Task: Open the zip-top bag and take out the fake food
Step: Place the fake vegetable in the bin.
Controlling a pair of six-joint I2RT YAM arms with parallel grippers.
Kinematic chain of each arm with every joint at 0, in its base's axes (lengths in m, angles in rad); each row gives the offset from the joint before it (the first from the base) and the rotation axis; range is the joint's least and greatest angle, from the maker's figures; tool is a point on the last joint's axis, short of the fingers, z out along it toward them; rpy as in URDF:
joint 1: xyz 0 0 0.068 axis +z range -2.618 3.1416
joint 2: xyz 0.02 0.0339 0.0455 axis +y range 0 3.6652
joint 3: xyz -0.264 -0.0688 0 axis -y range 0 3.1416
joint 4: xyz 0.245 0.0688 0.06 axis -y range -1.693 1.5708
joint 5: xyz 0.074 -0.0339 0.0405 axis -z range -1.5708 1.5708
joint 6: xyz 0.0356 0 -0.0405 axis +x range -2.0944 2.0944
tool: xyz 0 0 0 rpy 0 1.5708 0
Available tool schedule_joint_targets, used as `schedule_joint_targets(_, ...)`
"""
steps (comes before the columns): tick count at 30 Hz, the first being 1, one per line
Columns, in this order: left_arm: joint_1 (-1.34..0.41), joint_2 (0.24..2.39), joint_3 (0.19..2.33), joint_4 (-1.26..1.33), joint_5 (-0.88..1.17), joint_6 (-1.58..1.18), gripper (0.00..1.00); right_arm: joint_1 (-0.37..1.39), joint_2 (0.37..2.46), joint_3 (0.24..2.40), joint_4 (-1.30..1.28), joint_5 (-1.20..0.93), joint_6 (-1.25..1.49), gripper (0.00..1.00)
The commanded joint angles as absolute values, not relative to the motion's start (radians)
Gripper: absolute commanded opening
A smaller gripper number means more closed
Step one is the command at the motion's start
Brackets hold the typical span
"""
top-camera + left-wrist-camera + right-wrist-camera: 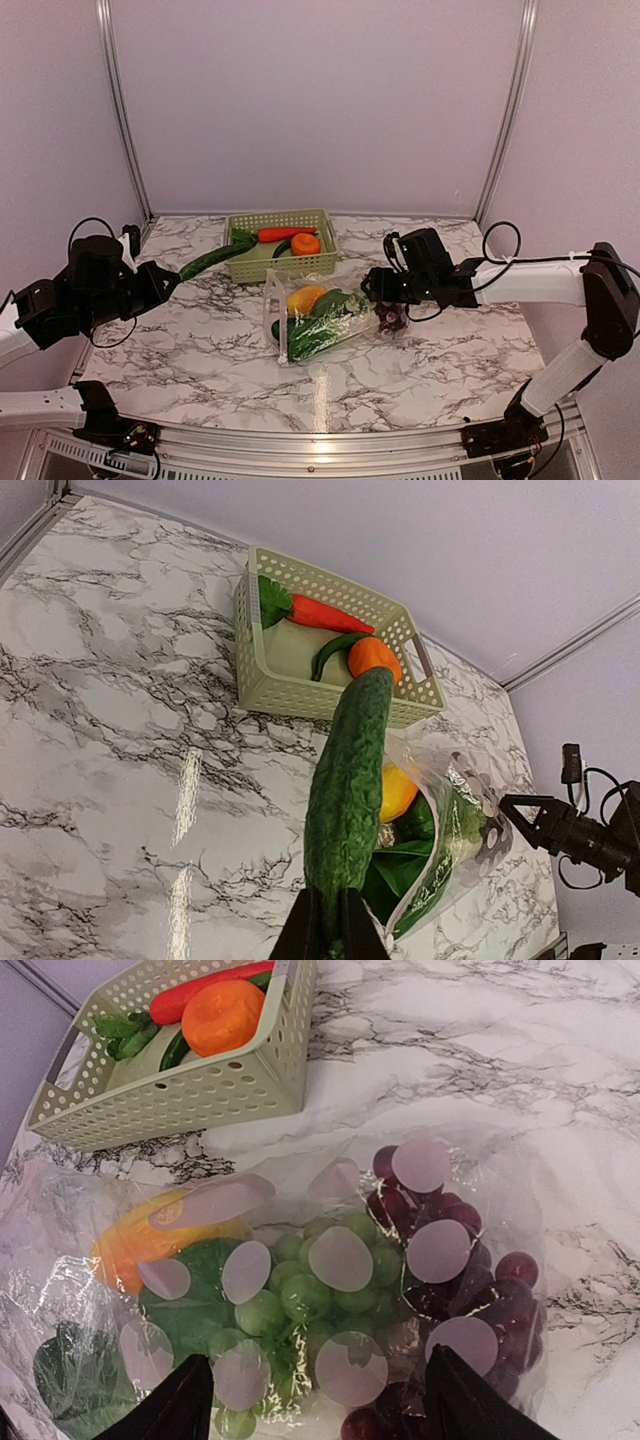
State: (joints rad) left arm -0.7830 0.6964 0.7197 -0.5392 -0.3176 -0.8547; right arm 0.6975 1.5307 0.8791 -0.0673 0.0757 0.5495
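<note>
The basket's bare bottom has open space beside the small green piece, so my left gripper should next move outward, then go down and let go of the cucumber there.
The clear zip-top bag lies mid-table with its mouth gaping toward the left arm. Inside it are a yellow-orange piece, green leafy pieces, green grapes and purple grapes. My left gripper is shut on the end of a long green cucumber. It holds the cucumber in the air left of the basket, and the tip points toward the basket. My right gripper stands open just above the bag's closed end, with the grapes showing between its fingers.
A pale green lattice basket stands behind the bag and holds a red piece with a green top, an orange fruit and a small green piece. Walls close off the back and both sides. The right arm stretches in from the right.
</note>
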Motion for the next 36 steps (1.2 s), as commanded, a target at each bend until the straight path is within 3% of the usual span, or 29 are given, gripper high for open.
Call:
schedule_joint_targets(1,-0.708,0.845,0.755,-0.342,-0.214,-0.743,0.0,0.706,1.495,0.877,-0.062,0.074,0.551,0.71)
schedule_joint_targets(10,-0.462,1.235,0.882,-0.046,0.169,-0.638,0.0,0.706,1.452,0.865,-0.082,0.089,0.544,0.71)
schedule_joint_targets(16,-0.376,1.472,1.0,0.087,0.31,-0.653,0.0,0.705,1.429,0.852,-0.088,0.089,0.551,0.71)
schedule_joint_targets(26,-0.345,1.776,1.195,0.148,0.323,-0.693,0.0,0.706,1.414,0.875,-0.122,0.076,0.543,0.71)
schedule_joint_targets(36,-0.342,1.915,1.263,0.107,0.301,-0.692,0.02,0.706,1.387,0.879,-0.158,0.084,0.53,0.71)
